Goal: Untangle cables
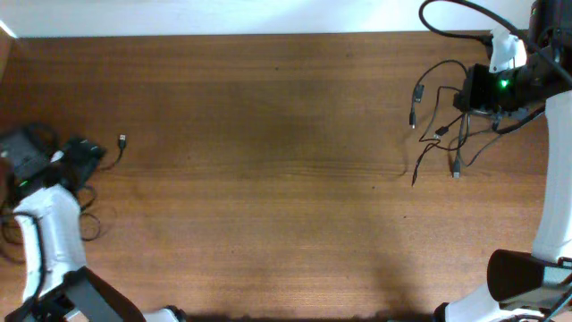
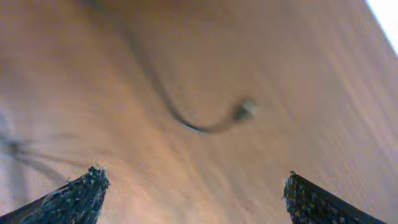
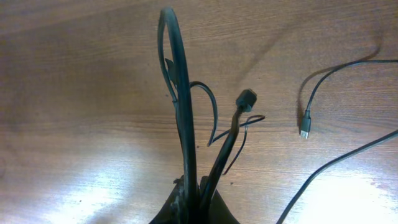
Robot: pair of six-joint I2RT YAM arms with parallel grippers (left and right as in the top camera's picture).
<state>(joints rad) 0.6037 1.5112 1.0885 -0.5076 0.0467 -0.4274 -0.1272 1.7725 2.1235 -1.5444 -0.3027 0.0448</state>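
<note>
The heap of cables goes to the left in the overhead view with my right gripper next, toward the table's middle (image 1: 328, 139), and the gripper opens there, since that wood lies clear.
Thin black cables (image 1: 444, 134) hang bunched from my right gripper at the far right of the table, several plug ends trailing out. My right gripper (image 1: 487, 98) sits over this bunch; in the right wrist view it (image 3: 194, 186) is shut on cables (image 3: 180, 106) that rise in a loop, one ending in a plug (image 3: 246, 99). Another cable end with a silvery plug (image 3: 305, 127) hangs to the right. At the far left, one cable with a plug tip (image 1: 121, 140) lies on the table. My left gripper (image 2: 193, 186) is open and empty just above the wood, near that blurred cable (image 2: 205, 124).
The wooden table (image 1: 268, 179) spans the view. Thick black arm cables loop at the back right (image 1: 447, 18) and beside the left arm (image 1: 89, 224). The arm bases stand at the front corners.
</note>
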